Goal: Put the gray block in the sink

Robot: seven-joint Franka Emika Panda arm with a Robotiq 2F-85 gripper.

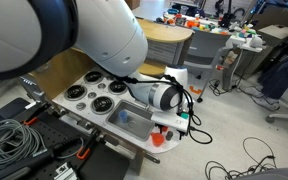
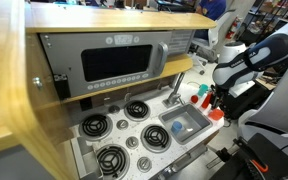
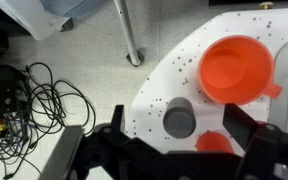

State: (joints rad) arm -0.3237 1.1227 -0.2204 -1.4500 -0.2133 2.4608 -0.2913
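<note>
The gray block (image 3: 178,120) already stands between my open fingers with clear gaps, so my gripper will next go down around it and close the fingers on its sides.
The gray block (image 3: 178,120) is a small dull-gray cylinder standing on the white speckled counter (image 3: 164,80). In the wrist view my gripper (image 3: 179,132) is open, with one finger on each side of the block and a clear gap on both sides. A small red piece (image 3: 216,143) lies just right of the block, inside the jaws. The sink (image 1: 129,118) (image 2: 192,120) is a silvery basin with a bluish inside, next to my gripper (image 1: 181,122) (image 2: 215,103). The block is hidden behind the gripper in the second exterior view.
A large orange-red cup (image 3: 237,70) stands on the counter beyond the block. The gray faucet (image 2: 174,95) rises behind the sink. Black burners (image 2: 94,127) lie past the sink, under a microwave front (image 2: 119,62). Below the counter edge are a metal leg (image 3: 127,35) and floor cables (image 3: 34,95).
</note>
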